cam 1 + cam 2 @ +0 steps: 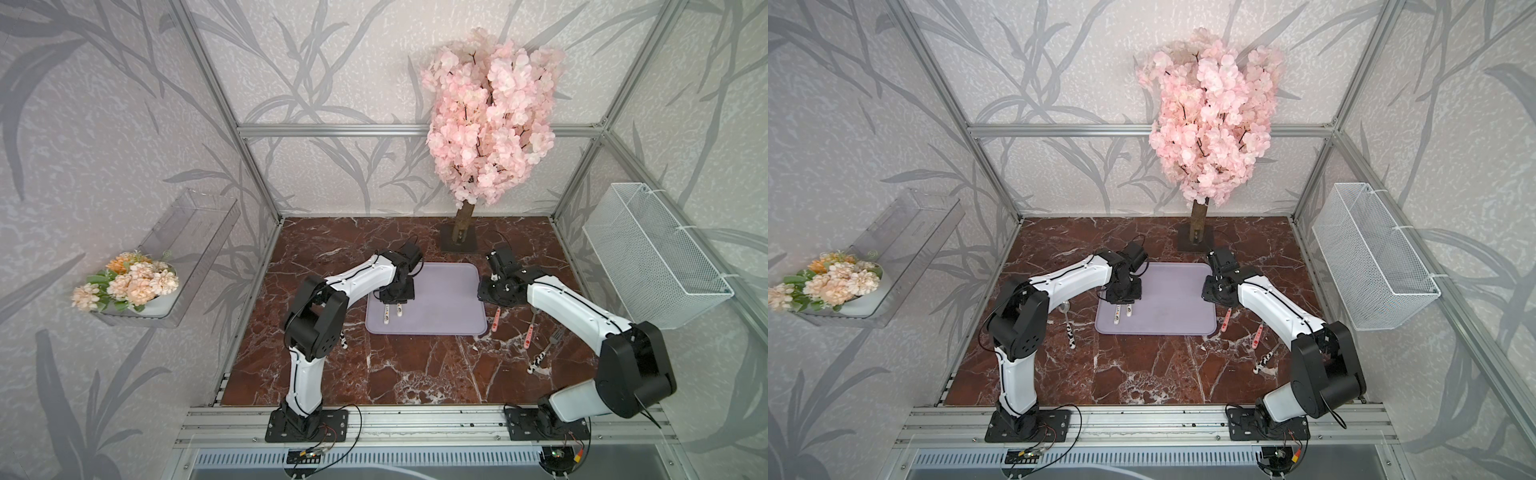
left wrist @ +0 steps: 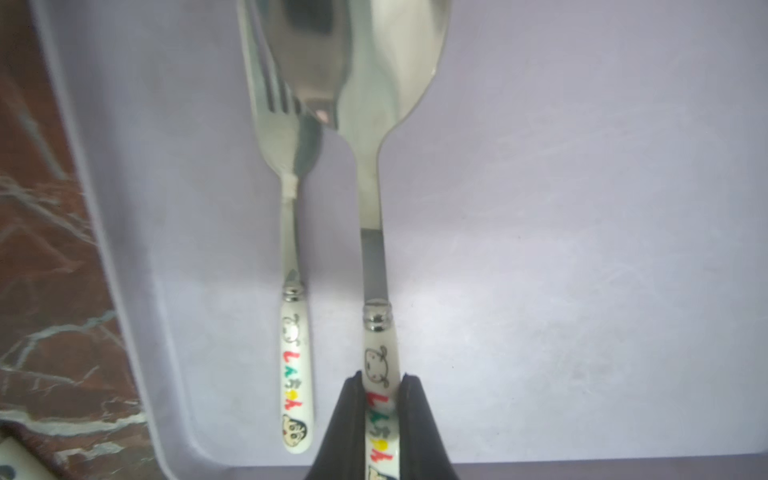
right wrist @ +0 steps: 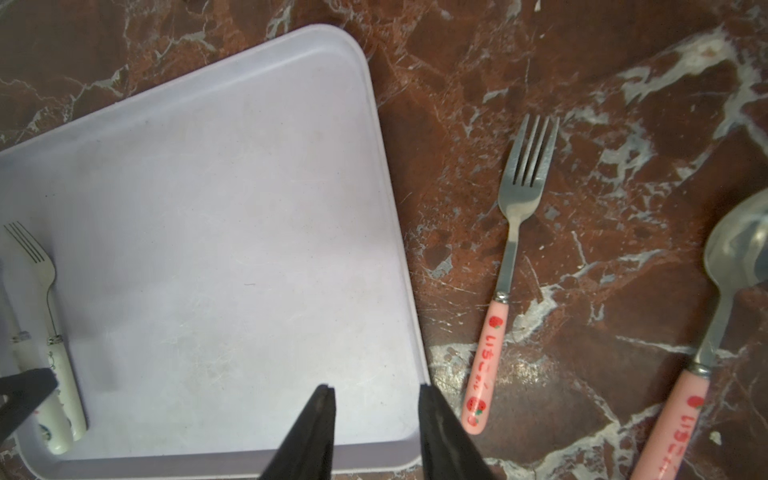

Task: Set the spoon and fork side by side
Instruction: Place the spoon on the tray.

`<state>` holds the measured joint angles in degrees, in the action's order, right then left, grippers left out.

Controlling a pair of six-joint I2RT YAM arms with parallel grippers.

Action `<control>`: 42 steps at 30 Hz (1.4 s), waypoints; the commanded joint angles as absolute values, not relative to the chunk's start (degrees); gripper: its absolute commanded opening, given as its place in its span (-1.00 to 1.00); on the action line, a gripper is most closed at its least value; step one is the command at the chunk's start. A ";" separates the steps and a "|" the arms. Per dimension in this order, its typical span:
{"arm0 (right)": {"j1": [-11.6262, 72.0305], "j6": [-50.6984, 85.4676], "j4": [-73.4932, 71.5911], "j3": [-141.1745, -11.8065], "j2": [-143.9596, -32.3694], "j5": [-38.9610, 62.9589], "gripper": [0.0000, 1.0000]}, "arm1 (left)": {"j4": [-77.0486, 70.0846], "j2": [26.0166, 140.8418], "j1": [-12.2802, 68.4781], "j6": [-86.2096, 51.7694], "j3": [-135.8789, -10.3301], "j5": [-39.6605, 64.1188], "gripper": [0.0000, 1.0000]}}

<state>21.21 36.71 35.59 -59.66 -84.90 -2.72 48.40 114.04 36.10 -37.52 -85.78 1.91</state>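
Note:
The robot's left gripper will next lower, ease slightly away from the fork and let go on the bare tray (image 1: 402,320) beside it, because the spoon's raised bowl overlaps the fork's teeth.
A spoon (image 2: 376,187) with a white cartoon-printed handle is held by that handle in my shut left gripper (image 2: 381,380), over the left part of the lilac tray (image 2: 582,249). A matching fork (image 2: 291,232) lies on the tray close beside it, parallel, handles toward the front. In the left wrist view the spoon's bowl overlaps the fork's tines. In both top views the two handles, fork (image 1: 386,318) and spoon (image 1: 400,309), stick out below the left gripper (image 1: 397,293). My right gripper (image 3: 376,390) is open and empty above the tray's right edge (image 3: 399,232).
A pink-handled fork (image 3: 517,232) and pink-handled spoon (image 3: 706,353) lie on the marble right of the tray. A cow-patterned fork (image 1: 542,357) lies further front right, and a cow-patterned spoon (image 1: 1068,324) left of the tray. The blossom tree's base (image 1: 459,243) stands behind the tray.

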 commanded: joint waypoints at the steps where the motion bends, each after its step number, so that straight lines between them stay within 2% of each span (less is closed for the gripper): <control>1: 21.18 36.08 35.40 -59.07 -83.67 -2.20 -0.26 | 48.24 114.68 37.07 -38.05 -86.28 2.84 -1.00; 24: 21.13 35.95 34.92 -58.71 -83.59 -2.05 -0.26 | 50.10 117.57 37.20 -36.65 -84.28 1.23 -1.00; 42: 21.17 35.69 34.19 -58.10 -83.58 -1.40 -0.26 | 50.29 121.05 36.96 -36.41 -88.55 0.49 -1.00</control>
